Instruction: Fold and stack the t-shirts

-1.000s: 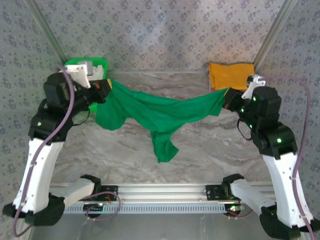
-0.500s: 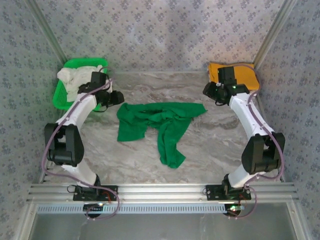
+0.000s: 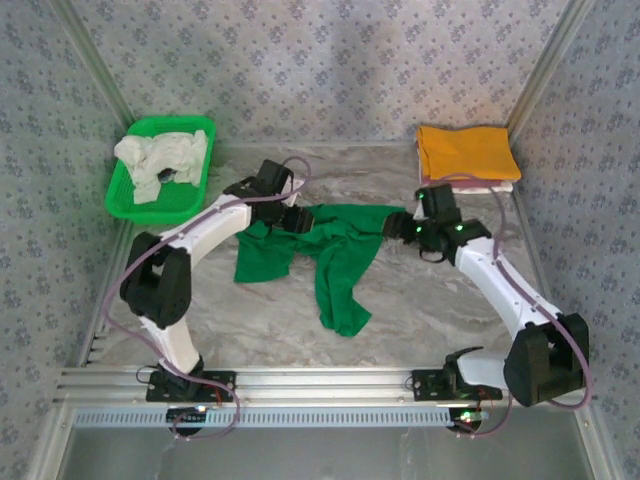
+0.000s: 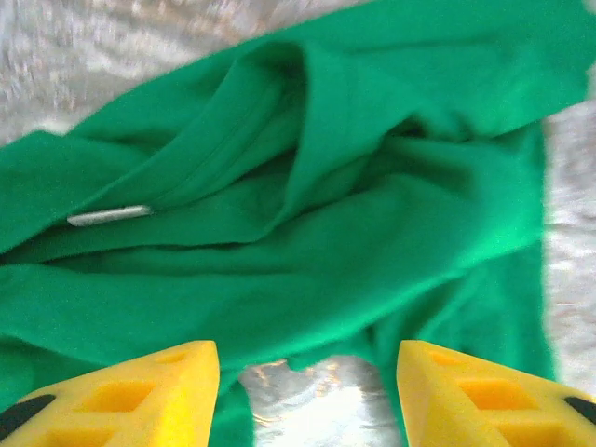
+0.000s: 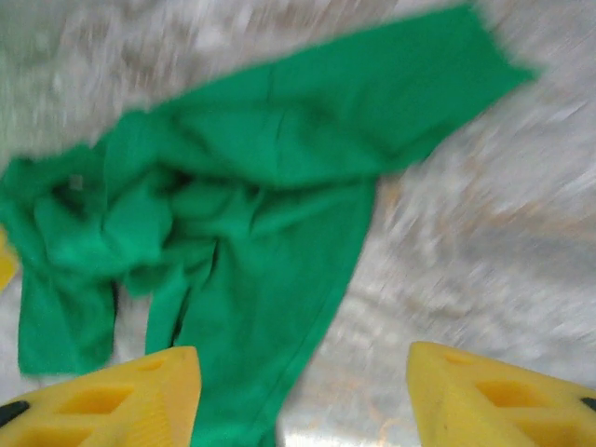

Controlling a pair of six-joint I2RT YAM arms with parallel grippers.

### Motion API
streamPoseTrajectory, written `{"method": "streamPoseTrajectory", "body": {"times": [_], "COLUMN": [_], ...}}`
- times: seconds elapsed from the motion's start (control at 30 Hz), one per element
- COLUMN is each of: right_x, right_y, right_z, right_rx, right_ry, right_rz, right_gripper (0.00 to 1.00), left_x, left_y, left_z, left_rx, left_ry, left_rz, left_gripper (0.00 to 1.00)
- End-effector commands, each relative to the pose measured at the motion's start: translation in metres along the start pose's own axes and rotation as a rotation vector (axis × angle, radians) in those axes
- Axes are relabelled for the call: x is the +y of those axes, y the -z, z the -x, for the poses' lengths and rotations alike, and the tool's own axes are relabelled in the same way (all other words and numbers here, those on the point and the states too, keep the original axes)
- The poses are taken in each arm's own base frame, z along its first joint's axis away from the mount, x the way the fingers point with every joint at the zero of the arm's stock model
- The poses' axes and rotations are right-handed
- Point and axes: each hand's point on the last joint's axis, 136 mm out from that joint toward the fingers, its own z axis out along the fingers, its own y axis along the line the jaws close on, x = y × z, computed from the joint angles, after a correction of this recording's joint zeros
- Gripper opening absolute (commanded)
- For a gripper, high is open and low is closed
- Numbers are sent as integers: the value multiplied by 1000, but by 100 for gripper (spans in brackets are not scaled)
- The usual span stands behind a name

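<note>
The outer corner of the short green flap is below and back, so the left gripper should next move back and down onto that corner.
The bright green t-shirt [image 3: 322, 250] lies crumpled on the marble table, one part trailing toward the front. My left gripper [image 3: 293, 214] hovers over its upper left edge. In the left wrist view that gripper [image 4: 307, 372] is open, with the green t-shirt [image 4: 326, 186] and its white neck label [image 4: 107, 216] just ahead of the yellow fingers [image 4: 140, 396]. My right gripper [image 3: 400, 225] is at the shirt's right end. It stands open [image 5: 303, 372] above the green t-shirt [image 5: 233, 186], holding nothing. An orange-yellow t-shirt [image 3: 465, 152] lies folded at the back right.
A green mesh basket [image 3: 125, 200] at the back left holds whitish shirts [image 3: 160, 160]. A pale folded layer [image 3: 500, 185] peeks out under the orange-yellow shirt. Patterned walls close in the back and sides. Bare table [image 3: 430, 300] lies in front of the green shirt.
A second ago both grippers held the green shirt stretched in the air. It was let go onto the table, and both open grippers have since moved in over its ends.
</note>
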Motion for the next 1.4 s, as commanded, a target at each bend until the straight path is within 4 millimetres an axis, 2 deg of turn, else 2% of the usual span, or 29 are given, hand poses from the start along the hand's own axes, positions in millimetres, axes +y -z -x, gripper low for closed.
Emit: {"method": "streamPoseTrajectory", "body": {"times": [0.0,0.1,0.17,0.23,0.33,0.43,0.5,0.63,0.73,0.8,0.87,0.93,0.97,1.13,1.2,1.37], "right_x": [23,17,14,8,1,0,-1,-5,-4,-4,-2,-2,-2,-8,-16,-42], "right_y": [-7,-17,-19,-18,-15,-17,-20,-35,-49,-57,-62,-61,-59,-39,-27,2], "right_z": [-55,-100,-126,-147,-175,-194,-204,-213,-218,-219,-215,-207,-201,-157,-134,-89], "right_rx": [137,241,308,355,414,450,476,499,506,510,504,490,480,417,380,313], "right_ry": [56,91,113,135,184,160,175,211,214,217,226,223,210,117,59,-89], "right_rz": [88,53,40,9,-17,-1,-5,-27,-25,-36,-48,-64,-66,-44,-44,-75], "right_gripper": [64,64,64,64,64,64,64,65,63,58,42,19,13,5,1,0], "left_x": [22,47,66,80,98,113,119,127,129,131,134,138,142,165,171,178], "left_y": [18,34,41,47,54,49,40,21,10,6,7,13,18,59,77,117], "left_z": [-18,-58,-93,-119,-146,-159,-160,-159,-162,-167,-172,-173,-173,-169,-165,-152], "left_rx": [-18,19,81,119,132,138,137,142,126,114,91,66,50,-55,-85,-146], "left_ry": [64,206,297,368,456,515,519,522,553,590,627,663,680,754,782,780], "left_rz": [83,135,193,232,271,268,260,246,223,209,199,185,191,226,229,259], "left_gripper": [54,54,56,56,57,58,59,57,51,42,28,12,5,0,0,0]}}
